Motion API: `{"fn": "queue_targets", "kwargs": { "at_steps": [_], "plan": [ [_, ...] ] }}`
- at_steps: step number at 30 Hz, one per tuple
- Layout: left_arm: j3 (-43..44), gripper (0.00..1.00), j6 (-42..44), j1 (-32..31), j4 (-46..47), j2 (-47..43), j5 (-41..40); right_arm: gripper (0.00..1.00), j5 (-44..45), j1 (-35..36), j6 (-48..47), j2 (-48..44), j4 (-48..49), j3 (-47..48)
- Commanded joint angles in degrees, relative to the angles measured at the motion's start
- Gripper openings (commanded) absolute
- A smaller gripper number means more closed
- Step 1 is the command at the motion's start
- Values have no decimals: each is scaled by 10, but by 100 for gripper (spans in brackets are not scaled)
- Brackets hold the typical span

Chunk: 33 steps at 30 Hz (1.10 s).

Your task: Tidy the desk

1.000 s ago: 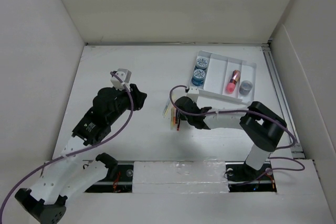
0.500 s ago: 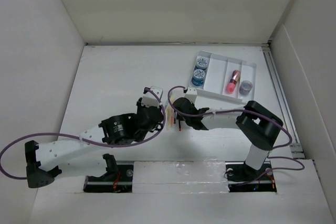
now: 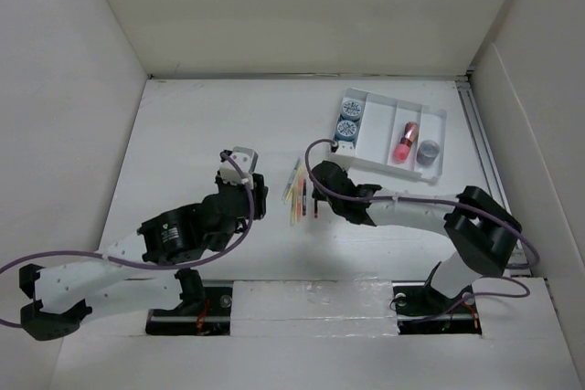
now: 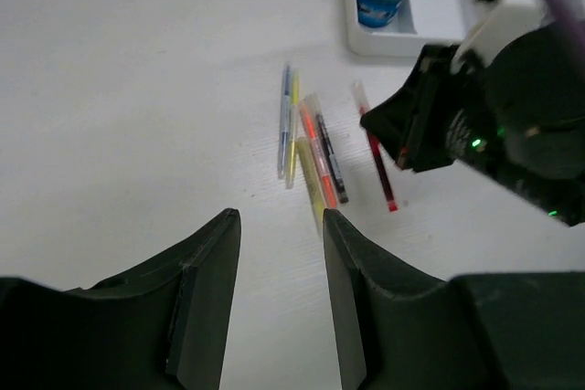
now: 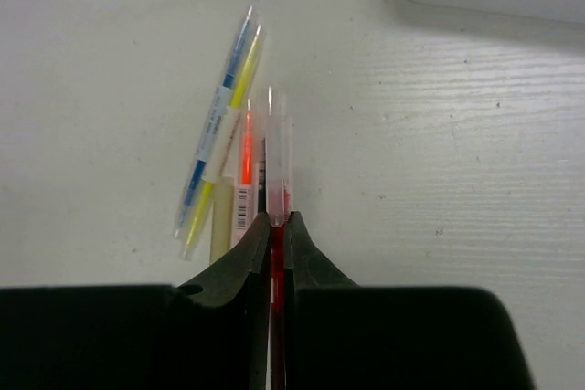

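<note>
The tray's section between the blue-lidded jars and the red tube is empty, so next I should lift my right gripper outward over it and lower the red pen in.
The desk is a large white tabletop. Several pens lie loose on it in a bunch, left of centre. My right gripper is down at the bunch's right side, shut on a red pen with a clear cap; this also shows in the left wrist view. A blue pen, a yellow pen and an orange pen lie just left of it. My left gripper is open and empty, a little left of the pens.
A white compartment tray stands at the back right. It holds two blue-lidded jars, a red tube and a small grey cylinder. White walls enclose the desk on three sides.
My left arm swung from the left toward the pens, then drew back slightly. My right gripper stayed at the pens, shifting a little toward the back as its elbow moved right.
</note>
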Motion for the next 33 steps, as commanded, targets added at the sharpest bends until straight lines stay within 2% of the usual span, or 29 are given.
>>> {"fn": "queue_targets", "kwargs": {
  "at_steps": [1,4,10,16,22,29,33],
  "plan": [
    [-20,37,16,-1,-1,29,-20,0,10,-24,-10,-38,-6,2],
    [-29,37,35,-1,24,18,5,0,-7,-67,-28,-70,-3,1],
    [-50,40,54,-1,57,-33,37,0,-112,-217,-63,-99,26,8],
    [-65,40,71,24,84,-44,105,0,-156,-332,-82,-33,17,69],
    [-58,40,78,24,77,-2,134,0,-224,-427,-87,46,0,149],
    [-61,40,81,24,81,-8,135,3,-235,-448,-102,130,-88,270],
    [-62,41,80,24,82,-10,134,13,-241,-448,-107,159,-99,300]
  ]
}}
